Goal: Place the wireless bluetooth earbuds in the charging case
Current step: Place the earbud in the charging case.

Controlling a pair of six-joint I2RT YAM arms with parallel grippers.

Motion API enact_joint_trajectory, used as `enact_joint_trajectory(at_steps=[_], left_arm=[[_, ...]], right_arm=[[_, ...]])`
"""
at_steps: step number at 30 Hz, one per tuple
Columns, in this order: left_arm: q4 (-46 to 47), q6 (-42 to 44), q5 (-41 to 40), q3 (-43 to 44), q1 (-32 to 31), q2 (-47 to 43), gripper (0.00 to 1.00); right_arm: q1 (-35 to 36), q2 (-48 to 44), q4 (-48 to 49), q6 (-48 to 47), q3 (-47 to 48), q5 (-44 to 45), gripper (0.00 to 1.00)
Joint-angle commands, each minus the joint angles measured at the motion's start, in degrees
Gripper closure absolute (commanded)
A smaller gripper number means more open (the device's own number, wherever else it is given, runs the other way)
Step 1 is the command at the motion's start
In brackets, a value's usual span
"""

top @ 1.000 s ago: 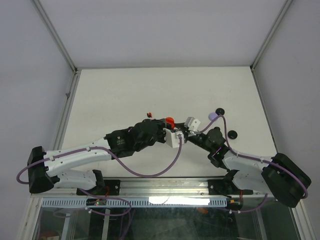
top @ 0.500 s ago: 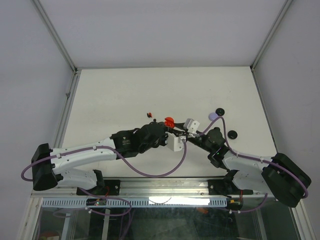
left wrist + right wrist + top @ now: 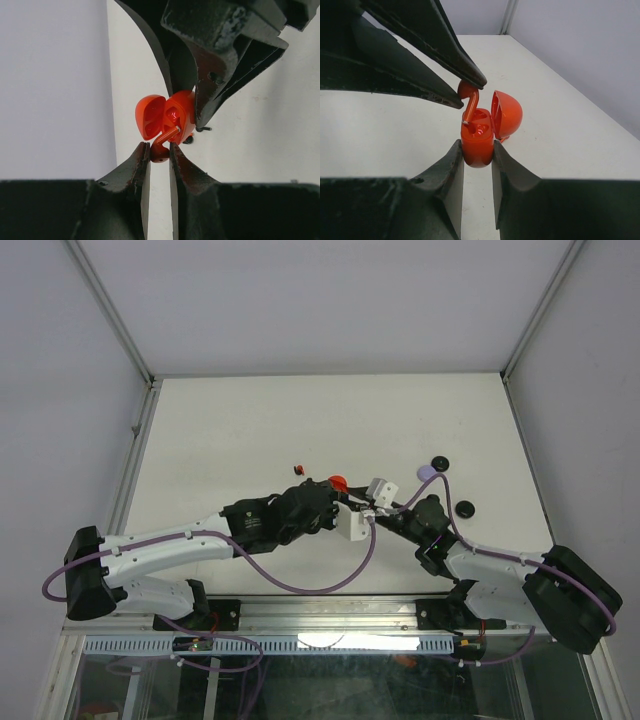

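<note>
The earbud's stem is still outside the socket of the red case (image 3: pixel 167 116). I will next push my left gripper toward the socket at the stem tip and then let go of the earbud.
My right gripper (image 3: pixel 477 146) is shut on the body of an open red charging case (image 3: pixel 478 140), whose lid (image 3: pixel 506 114) is flipped to the right. My left gripper (image 3: pixel 159 146) is shut on a red earbud (image 3: pixel 160 151) by its head. The earbud's stem tip touches a socket of the case (image 3: pixel 167 116). In the right wrist view the earbud (image 3: pixel 469 96) hangs from the left fingertips (image 3: pixel 470 77) above the case. In the top view both grippers meet at the red case (image 3: pixel 338 481) mid-table. Another small red earbud (image 3: pixel 297 469) lies on the table left of them.
A black round case (image 3: pixel 438 461) and a lavender case (image 3: pixel 427 472) lie right of the grippers. Another black case (image 3: pixel 465 508) lies near the right arm. Small dark bits (image 3: pixel 202 129) lie on the table beneath the red case. Side walls enclose the white table (image 3: pixel 250 420).
The left arm has swung its elbow and brought its gripper with the red earbud up to the open red case. The right arm has hardly moved.
</note>
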Motion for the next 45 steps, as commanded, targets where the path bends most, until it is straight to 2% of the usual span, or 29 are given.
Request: enact_joint_trajectory(at_steps=[1,20,31,45], left_arm=[[1.66,1.14,0.55,2.14,-0.49,-1.26,0.99],[0.64,5.64,0.08,0.83,-1.37,-1.24,0.97],[-1.33,6.83,0.31,0.14,-1.90,-2.42,0.97],[-2.24,9.06,-2.24,1.26,-3.42,-0.30,0.97]], right_arm=[[0.56,-0.51,3.29,-0.13,1.91,-1.41,1.00],[0.38,-2.45,4.08,1.81,1.56,-3.93,1.00],[-3.93,-2.85,2.76,8.30,2.93,-11.33,1.00],[-4.80,-2.96,0.63,9.33,4.16,-13.41,1.00]])
